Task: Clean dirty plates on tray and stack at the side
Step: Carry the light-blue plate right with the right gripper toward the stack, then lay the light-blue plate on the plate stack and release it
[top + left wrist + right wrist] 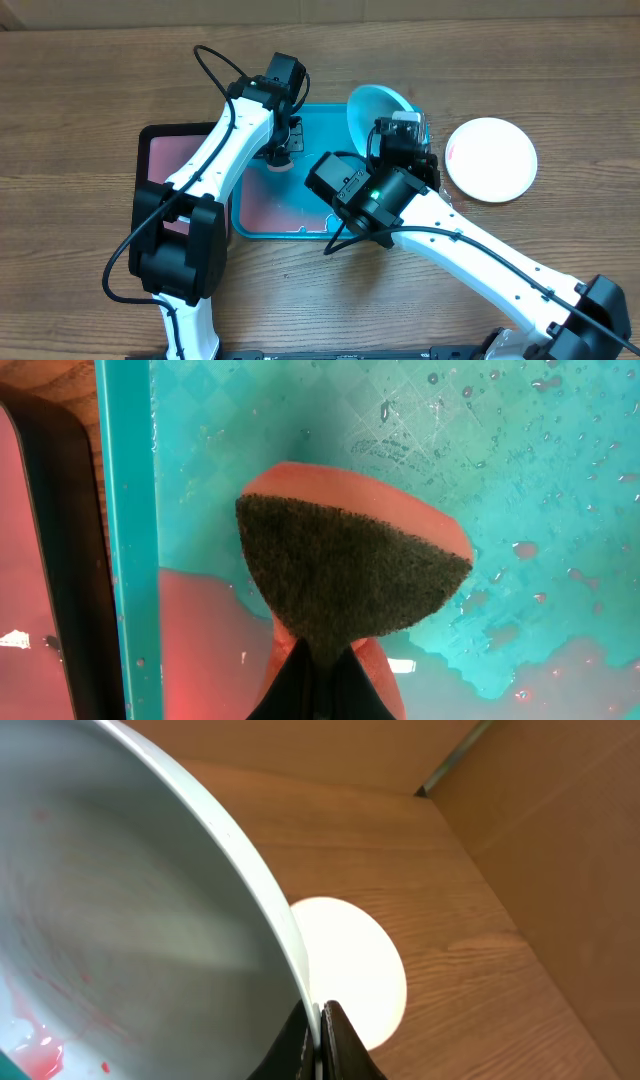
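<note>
The white plate (491, 158) lies flat beside the tray (310, 228). My right gripper needs to turn the light blue plate level and lower it onto the white plate next.
My right gripper (402, 135) (321, 1025) is shut on the rim of the light blue plate (372, 108) (130, 910) and holds it tilted on edge over the far right corner of the teal tray (310, 228). Red smears and a red puddle (38, 1052) sit low on the plate. My left gripper (278, 157) (322, 678) is shut on a sponge (345, 565), dark scouring side up, just above the wet tray floor (480, 450). The white plate (491, 158) (352, 970) lies flat on the table to the right of the tray. The yellow-green plate is out of view.
Reddish water (200, 645) pools in the near part of the tray. A black-rimmed tray with a pink inside (175, 150) (45, 560) lies against the teal tray's left rim (125, 510). A cardboard wall (540, 820) stands beyond the white plate.
</note>
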